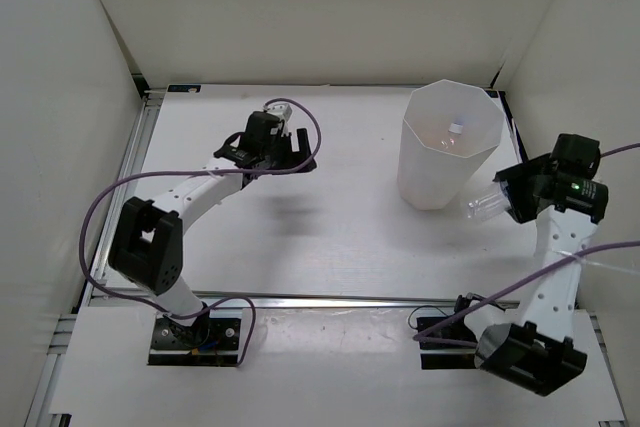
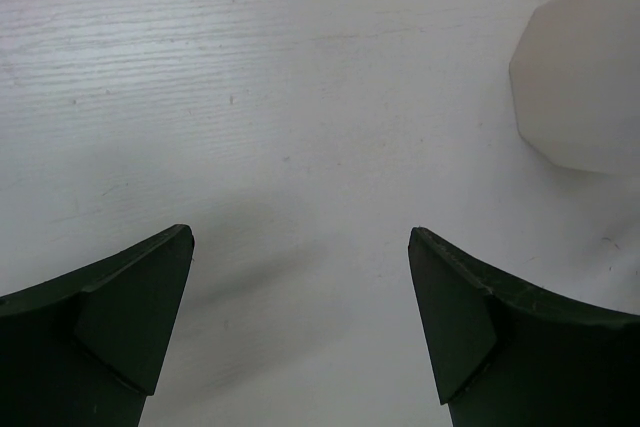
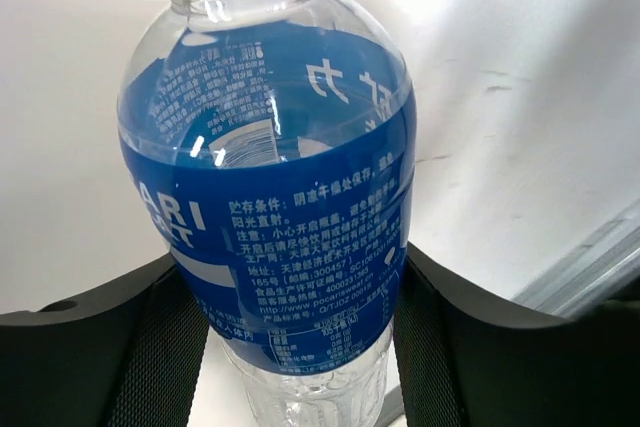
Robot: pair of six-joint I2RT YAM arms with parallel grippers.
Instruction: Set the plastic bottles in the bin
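My right gripper holds the bottle. It will next lift the bottle up and to the left in the top view, over the rim of the bin's opening (image 1: 452, 121), and let go.
My right gripper (image 1: 513, 197) is shut on a clear bottle with a blue label (image 1: 486, 205), held off the table just right of the bin's base. In the right wrist view the bottle (image 3: 285, 197) sits neck away between the two black fingers (image 3: 150, 347). The bin (image 1: 425, 182) is tall, white and translucent with an octagonal rim, and stands at the back right. A white bottle cap (image 1: 456, 127) and a faint orange tint show inside it. My left gripper (image 1: 295, 154) is open and empty over bare table at the back middle. Its gap (image 2: 300, 287) shows only table.
White walls close in the table on the left, back and right. A metal rail (image 1: 300, 299) runs across the table just behind the arm bases. The bin's side (image 2: 585, 77) shows at the upper right of the left wrist view.
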